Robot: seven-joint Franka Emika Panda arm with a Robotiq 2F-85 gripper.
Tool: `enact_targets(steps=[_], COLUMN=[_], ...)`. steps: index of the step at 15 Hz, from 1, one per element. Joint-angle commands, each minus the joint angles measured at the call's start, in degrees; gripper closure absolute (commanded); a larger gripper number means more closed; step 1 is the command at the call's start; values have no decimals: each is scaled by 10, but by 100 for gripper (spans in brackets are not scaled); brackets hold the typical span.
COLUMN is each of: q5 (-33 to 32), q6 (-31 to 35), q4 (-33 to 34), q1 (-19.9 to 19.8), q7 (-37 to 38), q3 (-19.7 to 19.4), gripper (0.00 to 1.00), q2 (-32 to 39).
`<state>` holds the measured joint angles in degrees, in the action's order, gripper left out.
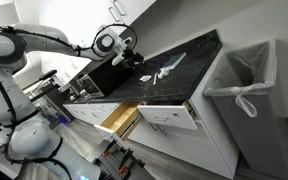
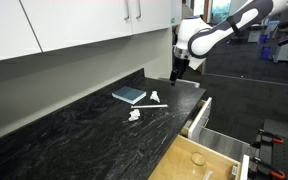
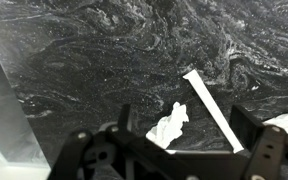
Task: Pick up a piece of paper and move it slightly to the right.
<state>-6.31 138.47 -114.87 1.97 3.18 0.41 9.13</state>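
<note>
My gripper needs to reach outward next and come down onto the crumpled piece's end [image 2: 154, 95] [image 3: 162, 136] by the blue-grey pad, because that paper is below it and farther outward.
Several white paper pieces lie on the black marble counter [image 2: 74, 130]. A crumpled piece [image 3: 169, 125] and a long white strip [image 3: 212, 108] show between my fingers in the wrist view. In an exterior view the crumpled piece [image 2: 135, 115] and the strip [image 2: 152, 104] lie next to a blue-grey pad [image 2: 129, 95]. The papers also show in an exterior view [image 1: 164, 70]. My gripper [image 3: 187, 132] is open and empty. It hovers above the counter [image 2: 177, 72], apart from the papers, and also shows in an exterior view [image 1: 127, 55].
Two drawers below the counter stand open [image 1: 119, 118] [image 1: 169, 115]; one also shows in an exterior view [image 2: 199, 155]. A lined bin [image 1: 246, 70] stands at the counter's end. White cabinets [image 2: 74, 25] hang above. Another white piece [image 3: 287, 122] lies at the wrist view's right edge.
</note>
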Motion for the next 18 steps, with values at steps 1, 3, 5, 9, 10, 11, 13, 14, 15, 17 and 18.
enact_targets(steps=[1, 3, 5, 9, 10, 11, 13, 14, 15, 17, 18], q5=[0, 7, 31, 38, 34, 35, 34, 35, 38, 41, 43], q6=[-1, 53, 94, 152, 156, 159, 156, 156, 152, 139, 135], q4=[5, 40, 87, 171, 195, 217, 258, 276, 296, 332, 346], q1=[0, 5, 8, 30, 39, 47, 64, 69, 72, 78, 81], q7=[2, 82, 123, 196, 212, 222, 244, 251, 254, 265, 270], q3=[0, -5, -4, -25, -35, -43, -64, -71, -76, -87, -92], gripper=[0, 0, 0, 0, 0, 0, 0, 0, 0, 0, 0], q2=[4, 43, 99, 205, 232, 254, 295, 311, 327, 357, 369])
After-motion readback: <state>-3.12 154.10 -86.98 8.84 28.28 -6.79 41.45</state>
